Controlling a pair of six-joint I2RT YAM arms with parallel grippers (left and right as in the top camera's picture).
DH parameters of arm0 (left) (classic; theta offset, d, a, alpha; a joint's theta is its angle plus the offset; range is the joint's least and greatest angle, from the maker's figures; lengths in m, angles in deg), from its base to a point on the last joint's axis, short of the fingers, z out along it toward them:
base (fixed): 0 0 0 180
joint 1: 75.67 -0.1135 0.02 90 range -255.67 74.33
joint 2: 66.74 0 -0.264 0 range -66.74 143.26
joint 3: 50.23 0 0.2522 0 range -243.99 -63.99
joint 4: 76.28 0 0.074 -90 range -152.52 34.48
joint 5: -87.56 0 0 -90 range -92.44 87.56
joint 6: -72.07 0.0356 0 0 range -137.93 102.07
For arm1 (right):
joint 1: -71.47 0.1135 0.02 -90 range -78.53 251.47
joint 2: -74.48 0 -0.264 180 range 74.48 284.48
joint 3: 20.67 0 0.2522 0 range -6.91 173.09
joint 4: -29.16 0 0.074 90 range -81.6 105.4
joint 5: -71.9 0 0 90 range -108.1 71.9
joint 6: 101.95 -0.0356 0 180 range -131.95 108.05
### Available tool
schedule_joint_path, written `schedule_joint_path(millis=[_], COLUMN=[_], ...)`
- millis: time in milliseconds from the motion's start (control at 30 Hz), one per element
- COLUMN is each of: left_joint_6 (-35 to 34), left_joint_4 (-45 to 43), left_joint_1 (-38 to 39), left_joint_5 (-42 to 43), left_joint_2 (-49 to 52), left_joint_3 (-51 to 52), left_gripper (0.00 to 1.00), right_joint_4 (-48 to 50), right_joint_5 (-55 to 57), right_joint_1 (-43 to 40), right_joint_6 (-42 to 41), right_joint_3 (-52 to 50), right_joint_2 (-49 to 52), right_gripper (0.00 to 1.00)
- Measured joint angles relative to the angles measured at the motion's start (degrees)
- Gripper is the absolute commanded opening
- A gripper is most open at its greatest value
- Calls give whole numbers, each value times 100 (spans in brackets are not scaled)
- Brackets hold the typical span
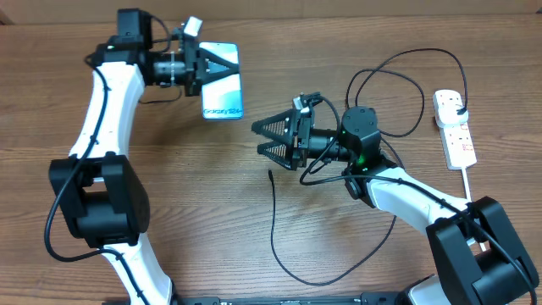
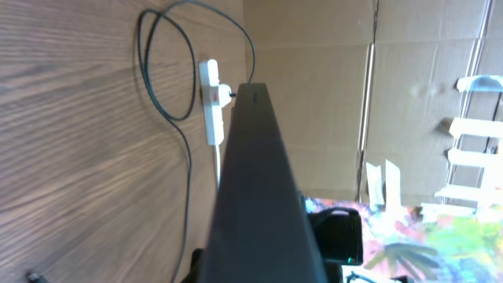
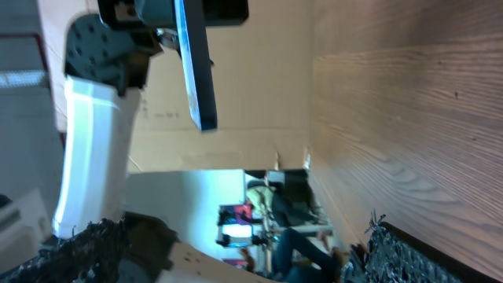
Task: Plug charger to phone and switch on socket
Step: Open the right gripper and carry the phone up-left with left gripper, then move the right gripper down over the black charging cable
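Note:
The charger's connector end lies on the tabletop. My right gripper needs to turn away from the phone (image 1: 223,95), point down and lower onto that end of the charger.
The phone (image 1: 223,95), its screen light blue, is held off the table at the back left, with my left gripper (image 1: 225,68) shut on its upper part. In the left wrist view the phone (image 2: 258,181) is a dark slab seen edge-on that hides the jaws. My right gripper (image 1: 257,140) hovers open and empty just right of the phone, pointing at it; its view shows the phone (image 3: 196,71) edge-on ahead. The charger's connector tip (image 1: 269,175) lies on the table below my right gripper. The thin black cable (image 1: 276,246) loops round to a plug in the white socket (image 1: 455,127) at the far right.
Cable loops (image 1: 398,85) lie on the wood between the right arm and the socket. The socket's white lead (image 1: 465,182) runs toward the front right. Cardboard walls (image 2: 330,94) stand beyond the table edge.

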Motion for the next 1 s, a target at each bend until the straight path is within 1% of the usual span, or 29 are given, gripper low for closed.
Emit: schedule_joint_path(millis=[67,167,400,433,567,600,700,833,967,1000], left_joint_6=[350,743,1102,1134,1281,1303,1379,1408,1410,1410], left_joint_4=[203,358,413,411,413,413,413,413,413,411], left_joint_1=[-138,-343,-645,-656,-654,-654,-654,-654,-654,-654], left_joint_5=[35,63,63,66,68,66,63,61,61,61], left_joint_2=[0,0,0,0,0,0,0,0,0,0], left_joint_3=[0,0,0,0,0,0,0,0,0,0], left_gripper=[4,4,4,4,4,4,4,4,4,4], right_joint_4=[-297,-1040,-3213,-3401,-5075,-5582,-6625,-7423,-7635,-7639], right_joint_5=[37,179,973,1062,1764,2074,2959,4153,4968,5031], right_joint_1=[46,90,160,164,166,190,310,706,1106,1139], right_joint_6=[234,651,1805,1912,2673,2863,3340,3860,4127,4146], right_joint_3=[15,42,111,131,564,752,1215,1753,1945,1945], right_joint_2=[0,-2,-35,-37,-68,-76,-98,-109,-129,-131], right_gripper=[100,99,100,100,100,100,100,100,100,100])
